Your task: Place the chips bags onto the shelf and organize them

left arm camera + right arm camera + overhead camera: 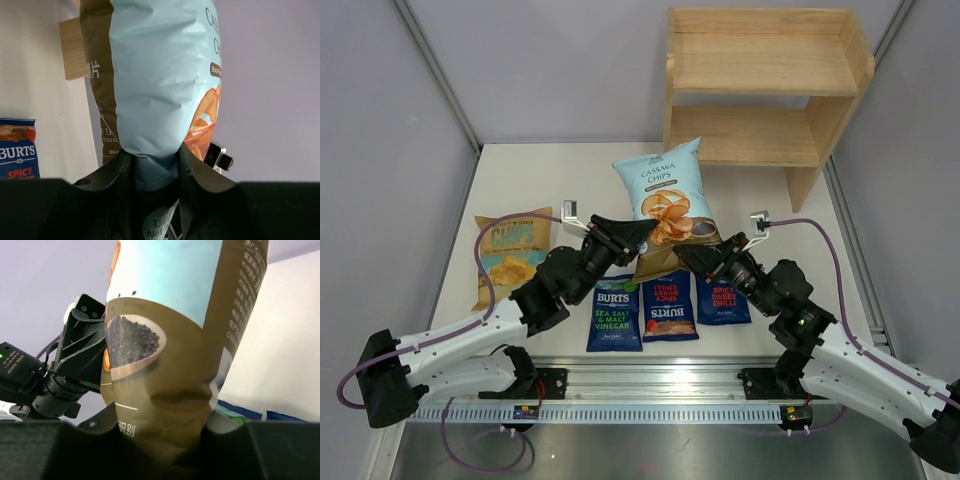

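Observation:
The chips bag (665,192) will next be carried outward by my right gripper and released onto the shelf's bare lower level (710,123). That level lies outward of the gripper.
The light-blue-and-olive chips bag (665,192) stands tilted at the table's middle, held at its lower end from both sides. My left gripper (638,233) is shut on its lower left edge; in the left wrist view the bag (160,75) is pinched between the jaws of the left gripper (152,167). My right gripper (693,251) is shut on the olive bottom corner of the bag (170,340), seen between the jaws of the right gripper (160,427). Three dark-blue BURTS bags (615,312) (669,305) (722,300) lie flat in a row near the front. The tan-and-teal bag (512,255) lies flat at the left. The wooden shelf (760,90) stands at the back right with both tiers bare.
Grey walls close in the table on the left, back and right. The metal rail (650,385) with both arm bases runs along the front edge. One BURTS bag (17,155) and a shelf panel (75,47) show in the left wrist view. The left arm's wrist (75,355) is close beside the right gripper.

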Available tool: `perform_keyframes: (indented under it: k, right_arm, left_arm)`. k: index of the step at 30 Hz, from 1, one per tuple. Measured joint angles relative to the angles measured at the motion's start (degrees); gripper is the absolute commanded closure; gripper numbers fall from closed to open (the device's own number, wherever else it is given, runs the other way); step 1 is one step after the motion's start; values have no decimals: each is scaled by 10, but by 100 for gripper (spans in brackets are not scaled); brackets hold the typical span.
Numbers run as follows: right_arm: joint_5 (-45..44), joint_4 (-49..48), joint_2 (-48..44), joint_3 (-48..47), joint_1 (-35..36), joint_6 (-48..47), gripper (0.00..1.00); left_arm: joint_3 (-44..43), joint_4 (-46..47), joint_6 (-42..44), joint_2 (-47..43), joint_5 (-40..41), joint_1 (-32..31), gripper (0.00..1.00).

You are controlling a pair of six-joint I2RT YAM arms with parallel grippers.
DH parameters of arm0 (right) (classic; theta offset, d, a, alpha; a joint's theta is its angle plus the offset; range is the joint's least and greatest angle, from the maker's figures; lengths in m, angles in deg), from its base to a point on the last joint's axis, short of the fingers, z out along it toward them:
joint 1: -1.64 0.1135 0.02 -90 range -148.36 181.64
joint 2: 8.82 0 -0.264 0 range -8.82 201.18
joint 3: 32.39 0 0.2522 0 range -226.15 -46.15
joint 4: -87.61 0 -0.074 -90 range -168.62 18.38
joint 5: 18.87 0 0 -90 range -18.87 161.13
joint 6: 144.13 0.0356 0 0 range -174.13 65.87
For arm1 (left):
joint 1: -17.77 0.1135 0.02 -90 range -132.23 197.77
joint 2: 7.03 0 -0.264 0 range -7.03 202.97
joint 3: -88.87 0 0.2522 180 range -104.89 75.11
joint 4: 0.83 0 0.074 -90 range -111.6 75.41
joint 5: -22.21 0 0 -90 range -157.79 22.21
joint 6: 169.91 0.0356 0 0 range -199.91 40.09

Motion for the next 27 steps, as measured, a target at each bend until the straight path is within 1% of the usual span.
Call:
perform_keyframes:
  k: [1, 3, 4, 8, 11, 15, 18, 23, 27]
  right_arm:
    - [3, -2, -2, 0, 0, -3, 72]
    - [5, -4, -6, 0, 0, -10, 73]
    - [6, -3, -7, 0, 0, -12, 75]
    - [7, 3, -13, 0, 0, -15, 76]
    - [5, 15, -13, 0, 0, -16, 78]
    - [14, 30, -13, 0, -17, -16, 78]
    - [29, 31, -13, -3, -67, -5, 77]
    - [73, 29, -12, -8, -185, 24, 77]
    - [122, 17, 25, -30, -262, 47, 76]
  left_arm:
    - [-2, -7, 5, -4, 0, -2, 53]
    - [-2, -24, 16, -14, 2, -4, 38]
    - [-3, -31, 19, -18, 3, -4, 24]
    - [-7, -88, 35, -33, 21, -11, 6]
    - [-8, -136, 42, -47, 39, -16, 1]
    - [-11, -212, 60, -78, 71, -19, 1]
    - [-18, -285, 88, -106, 104, -19, 1]
    - [-51, -393, 153, -137, 141, -19, 1]
    - [-94, -473, 211, -156, 152, -19, 1]
